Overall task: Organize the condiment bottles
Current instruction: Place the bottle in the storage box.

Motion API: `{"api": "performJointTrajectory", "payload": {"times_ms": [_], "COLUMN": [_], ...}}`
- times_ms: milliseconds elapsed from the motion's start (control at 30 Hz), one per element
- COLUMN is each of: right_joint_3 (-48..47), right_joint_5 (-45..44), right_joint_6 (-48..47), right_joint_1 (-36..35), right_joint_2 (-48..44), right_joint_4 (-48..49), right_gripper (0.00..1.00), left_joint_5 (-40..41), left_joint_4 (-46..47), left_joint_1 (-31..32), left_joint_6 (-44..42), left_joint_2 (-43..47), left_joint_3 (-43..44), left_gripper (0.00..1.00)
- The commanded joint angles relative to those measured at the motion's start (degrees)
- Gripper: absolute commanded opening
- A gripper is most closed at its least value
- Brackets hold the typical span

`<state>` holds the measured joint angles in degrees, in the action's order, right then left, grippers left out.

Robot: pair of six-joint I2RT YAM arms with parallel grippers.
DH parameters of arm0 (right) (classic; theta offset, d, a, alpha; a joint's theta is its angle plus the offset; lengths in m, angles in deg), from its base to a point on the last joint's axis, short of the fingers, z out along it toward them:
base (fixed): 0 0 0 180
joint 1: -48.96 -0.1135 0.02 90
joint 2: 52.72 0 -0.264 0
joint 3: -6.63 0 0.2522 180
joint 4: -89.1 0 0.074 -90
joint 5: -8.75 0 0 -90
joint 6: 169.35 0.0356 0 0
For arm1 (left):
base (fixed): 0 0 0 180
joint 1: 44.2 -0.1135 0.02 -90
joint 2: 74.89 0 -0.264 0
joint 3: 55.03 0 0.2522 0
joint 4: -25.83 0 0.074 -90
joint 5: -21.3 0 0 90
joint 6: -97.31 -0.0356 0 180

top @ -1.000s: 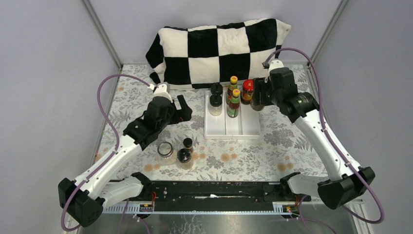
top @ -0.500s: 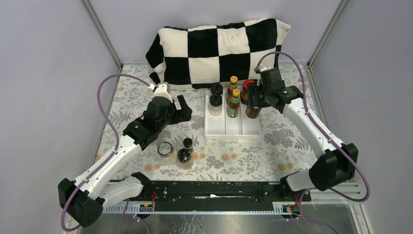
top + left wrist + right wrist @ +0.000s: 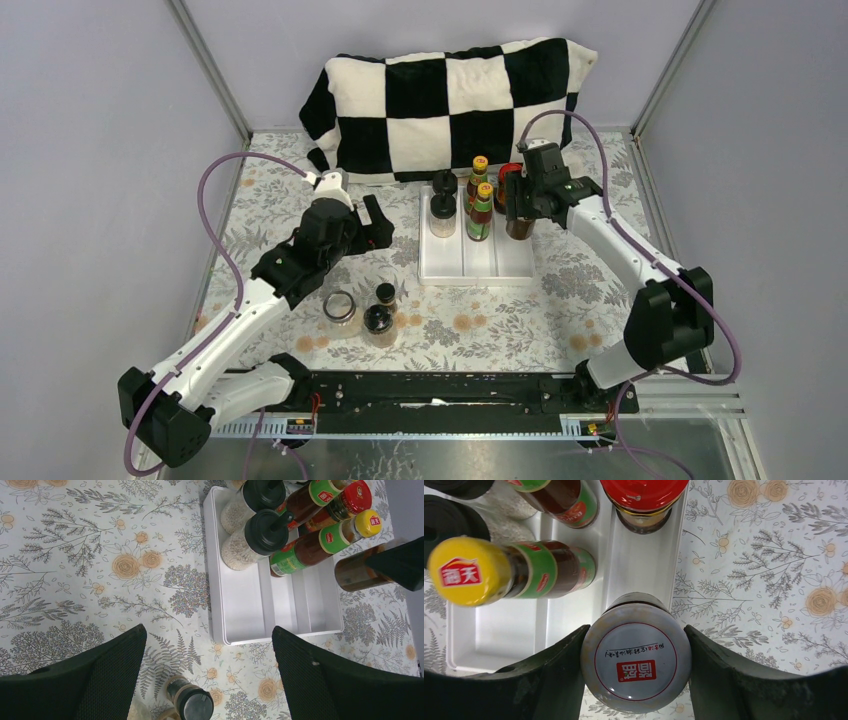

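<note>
The tray lane's free bottom beside the red-lidded jar is below the right gripper, so the gripper will next lower the upright brown jar onto that bare part and release it.
My right gripper (image 3: 636,680) is shut on a brown jar with a white printed lid (image 3: 636,657), held upright over the right lane of the white tray (image 3: 634,565), just in front of the red-lidded jar (image 3: 644,490). Two yellow-capped sauce bottles (image 3: 484,192) stand in the middle lane and two black-capped spice jars (image 3: 443,205) in the left lane. My left gripper (image 3: 207,630) hangs open over the cloth left of the tray (image 3: 480,262), holding nothing. Below it on the cloth stand two black-capped jars (image 3: 378,320) and a squat clear glass jar (image 3: 339,306).
A black-and-white checked cushion (image 3: 450,100) lies along the back, behind the tray. Grey walls and metal frame posts close in both sides. The floral tablecloth (image 3: 560,300) covers the table.
The right arm has lowered the brown jar over the tray's right lane. The left arm has stayed still.
</note>
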<state>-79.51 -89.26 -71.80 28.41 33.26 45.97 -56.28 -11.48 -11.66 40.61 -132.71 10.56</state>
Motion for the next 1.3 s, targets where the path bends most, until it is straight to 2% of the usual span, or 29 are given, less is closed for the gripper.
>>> {"api": "performJointTrajectory", "payload": {"times_ms": [0,400,1267], "right_joint_3": [-0.23,1.92,-1.27], "right_joint_5": [-1.68,-4.02,-2.93], "right_joint_6": [-0.11,-0.30,-0.65], "right_joint_1": [0.43,0.43,1.54], "right_joint_2": [2.17,4.68,13.34], "right_joint_4": [8.03,15.98,20.11], "right_gripper": [0.58,0.57,0.58], "left_joint_5": [0.29,0.76,1.51], "left_joint_4": [2.39,2.47,2.33], "left_joint_1": [-0.03,-0.03,-0.11], "left_joint_6": [-1.20,-1.75,-2.80], "left_joint_2": [0.65,1.21,1.23], "left_joint_3": [-0.59,-1.26,-1.21], "left_gripper": [0.99,0.99,0.99]}}
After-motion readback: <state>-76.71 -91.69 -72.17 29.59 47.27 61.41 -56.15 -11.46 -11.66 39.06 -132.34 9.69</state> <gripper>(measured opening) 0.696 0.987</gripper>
